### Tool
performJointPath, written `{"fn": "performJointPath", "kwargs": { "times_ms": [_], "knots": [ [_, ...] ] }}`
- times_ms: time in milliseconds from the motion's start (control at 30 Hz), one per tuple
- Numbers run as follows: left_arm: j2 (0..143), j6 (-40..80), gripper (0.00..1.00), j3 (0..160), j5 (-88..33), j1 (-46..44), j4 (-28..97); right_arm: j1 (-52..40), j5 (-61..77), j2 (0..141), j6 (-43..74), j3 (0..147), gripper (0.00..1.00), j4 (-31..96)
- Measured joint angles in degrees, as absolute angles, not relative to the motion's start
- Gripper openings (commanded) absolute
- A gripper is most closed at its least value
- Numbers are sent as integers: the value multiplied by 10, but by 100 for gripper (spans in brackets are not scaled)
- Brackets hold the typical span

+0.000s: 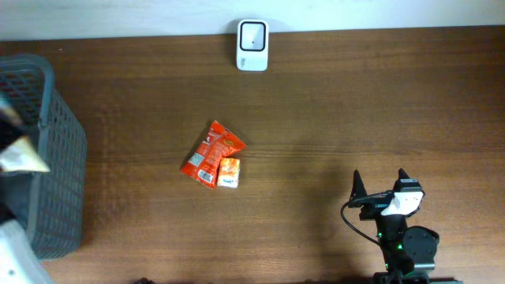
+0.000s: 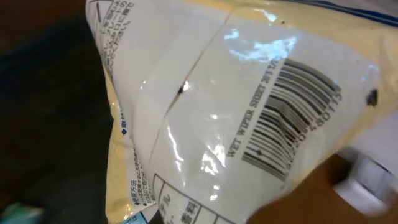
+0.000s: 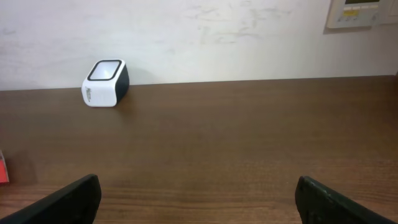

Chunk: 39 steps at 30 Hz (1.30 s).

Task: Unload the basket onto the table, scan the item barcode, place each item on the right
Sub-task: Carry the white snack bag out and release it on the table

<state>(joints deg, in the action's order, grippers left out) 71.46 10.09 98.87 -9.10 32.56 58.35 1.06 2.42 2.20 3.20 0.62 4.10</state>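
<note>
My left gripper will next carry the pack (image 1: 20, 154) to the right in the overhead view, lower it and let go, because the tabletop by the snack packet is clear there.
A pale yellow and white wet-wipe pack (image 2: 205, 106) fills the left wrist view, its black barcode (image 2: 292, 118) facing the camera. In the overhead view the same pack (image 1: 20, 154) hangs at the far left over the basket. My left gripper is shut on it, its fingers hidden behind the pack. The white scanner (image 1: 252, 45) with a dark window stands at the table's back edge, also in the right wrist view (image 3: 106, 83). My right gripper (image 1: 380, 183) stands open near the front right, nothing between its fingers (image 3: 68, 199).
A grey mesh basket (image 1: 63, 181) stands at the left edge. An orange snack packet (image 1: 211, 154) and a small orange box (image 1: 229, 172) lie together mid-table. A wall runs behind the scanner.
</note>
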Motion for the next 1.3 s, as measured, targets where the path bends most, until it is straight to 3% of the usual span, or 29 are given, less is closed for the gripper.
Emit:
{"fn": "performJointPath", "kwargs": {
  "times_ms": [333, 700, 767, 800, 933, 1033, 1133, 1300],
  "knots": [
    [775, 101, 0, 886, -28, 62, 590, 11, 24, 22, 32, 6, 99, 41],
    [967, 142, 0, 756, 46, -71, 492, 11, 24, 22, 32, 6, 99, 41],
    [994, 151, 29, 755, 45, -80, 482, 11, 24, 22, 32, 6, 99, 41],
    [1009, 155, 50, 755, 43, -86, 477, 11, 24, 22, 32, 6, 99, 41],
    [1043, 166, 89, 755, 34, -112, 471, 11, 24, 22, 32, 6, 99, 41],
    [1044, 171, 91, 757, 35, -126, 472, 11, 24, 22, 32, 6, 99, 41],
    [1043, 171, 99, 775, 35, -127, 489, 11, 24, 22, 32, 6, 99, 41],
    [995, 171, 99, 875, 66, -123, 523, 11, 24, 22, 32, 6, 99, 41]
  ]
}}
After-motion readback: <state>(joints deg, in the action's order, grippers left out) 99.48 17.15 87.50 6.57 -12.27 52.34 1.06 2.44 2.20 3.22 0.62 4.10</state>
